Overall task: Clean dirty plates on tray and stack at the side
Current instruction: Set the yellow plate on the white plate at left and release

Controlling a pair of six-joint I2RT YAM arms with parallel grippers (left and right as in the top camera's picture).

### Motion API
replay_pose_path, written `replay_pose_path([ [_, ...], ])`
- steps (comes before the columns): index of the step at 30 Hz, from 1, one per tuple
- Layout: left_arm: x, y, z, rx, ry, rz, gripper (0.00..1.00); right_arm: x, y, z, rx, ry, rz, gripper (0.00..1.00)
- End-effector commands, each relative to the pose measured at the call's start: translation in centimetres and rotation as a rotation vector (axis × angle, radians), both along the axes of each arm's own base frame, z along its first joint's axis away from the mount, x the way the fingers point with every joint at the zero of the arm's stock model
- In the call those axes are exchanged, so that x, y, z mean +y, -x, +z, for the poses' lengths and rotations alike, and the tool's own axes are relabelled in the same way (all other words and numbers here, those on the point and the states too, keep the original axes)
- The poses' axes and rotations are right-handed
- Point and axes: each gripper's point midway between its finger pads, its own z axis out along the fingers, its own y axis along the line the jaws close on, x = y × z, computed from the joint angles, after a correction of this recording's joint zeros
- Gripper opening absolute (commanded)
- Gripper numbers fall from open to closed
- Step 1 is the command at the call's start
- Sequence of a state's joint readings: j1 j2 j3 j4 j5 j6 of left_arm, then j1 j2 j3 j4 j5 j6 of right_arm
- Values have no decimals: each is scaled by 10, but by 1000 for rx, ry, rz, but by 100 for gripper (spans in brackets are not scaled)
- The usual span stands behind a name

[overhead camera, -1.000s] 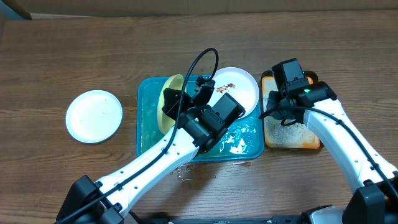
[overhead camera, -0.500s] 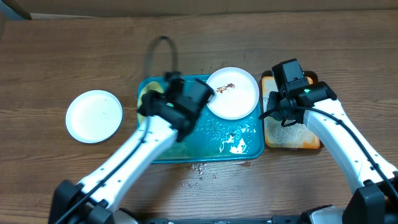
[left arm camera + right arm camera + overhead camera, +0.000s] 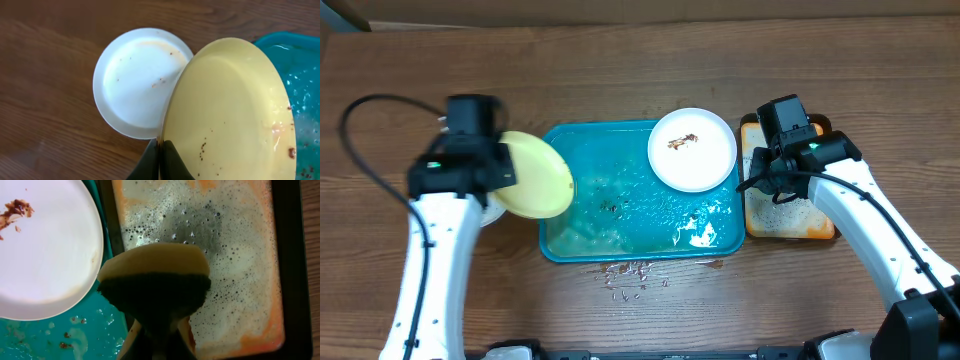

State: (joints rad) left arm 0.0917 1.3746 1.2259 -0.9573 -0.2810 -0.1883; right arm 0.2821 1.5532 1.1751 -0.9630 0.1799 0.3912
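Observation:
I should lower my left gripper next toward the white plate [image 3: 491, 212], which is below it and to its left in the overhead view, and let go of the yellow-green plate [image 3: 533, 175] on top of it.
My left gripper [image 3: 161, 150] is shut on the rim of the pale yellow-green plate [image 3: 533, 175], which also shows in the left wrist view [image 3: 230, 110]. It holds the plate tilted above a white plate [image 3: 135, 80] on the table left of the teal tray [image 3: 620, 215]. The white plate is mostly hidden overhead [image 3: 492, 210]. A second white plate [image 3: 692, 150] with a brown smear lies on the tray's far right corner, also in the right wrist view [image 3: 45, 250]. My right gripper [image 3: 157, 330] is shut on a yellow and dark sponge [image 3: 155, 280] over the orange tray [image 3: 788, 205].
The orange tray [image 3: 235, 255] holds soapy foam. Water and foam lie in the teal tray. Brown crumbs [image 3: 632, 275] are scattered on the wood in front of the teal tray. The left arm's cable [image 3: 360, 120] loops over the table's left side.
My left arm has swung left off the teal tray with the yellow-green plate, now over the white plate at the side. The right arm has not moved.

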Motion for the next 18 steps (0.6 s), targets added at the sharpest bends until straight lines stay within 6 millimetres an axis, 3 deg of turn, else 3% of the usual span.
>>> replay_pose_path([
  [1, 14, -5, -4, -36, 147, 62, 4, 0, -3, 5, -15, -5, -4, 4],
  [8, 72, -5, -17, -61, 158, 218, 4, 0, -3, 5, -13, -5, -4, 4],
  [13, 103, -5, -45, -15, 158, 300, 4, -1, 0, 4, -3, -2, -4, 4],
  [18, 118, -1, -53, -8, 161, 341, 4, -1, 0, 4, -2, -1, -4, 4],
])
